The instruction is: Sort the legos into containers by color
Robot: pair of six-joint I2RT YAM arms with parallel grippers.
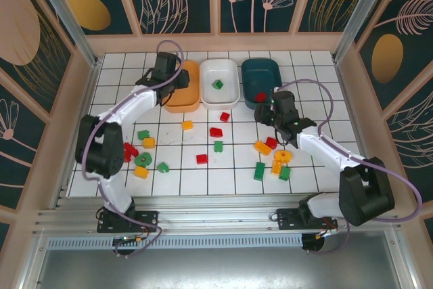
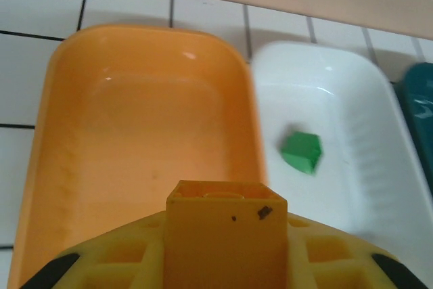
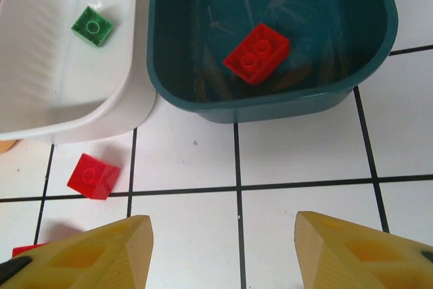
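My left gripper moves down toward the bottom of the orange tub next and releases the yellow-orange lego (image 2: 226,235) there, because its color matches that tub.
My left gripper (image 1: 177,80) is shut on a yellow-orange lego (image 2: 226,235) and hangs over the near end of the orange tub (image 2: 135,120), which holds no bricks where I can see. The white tub (image 1: 230,72) holds one green lego (image 2: 302,151). One red lego (image 3: 257,53) lies in the dark teal tub (image 3: 338,32). My right gripper (image 3: 223,248) stands open over bare tiles just in front of the teal tub, with nothing between its fingers. A loose red lego (image 3: 93,176) lies to its left, by the white tub's corner.
Several loose legos are scattered over the tiled table (image 1: 183,174): a red, green and yellow cluster (image 1: 139,153) at the left, red and green ones (image 1: 216,132) in the middle, a yellow and green cluster (image 1: 274,160) under the right arm. Wooden walls surround the table.
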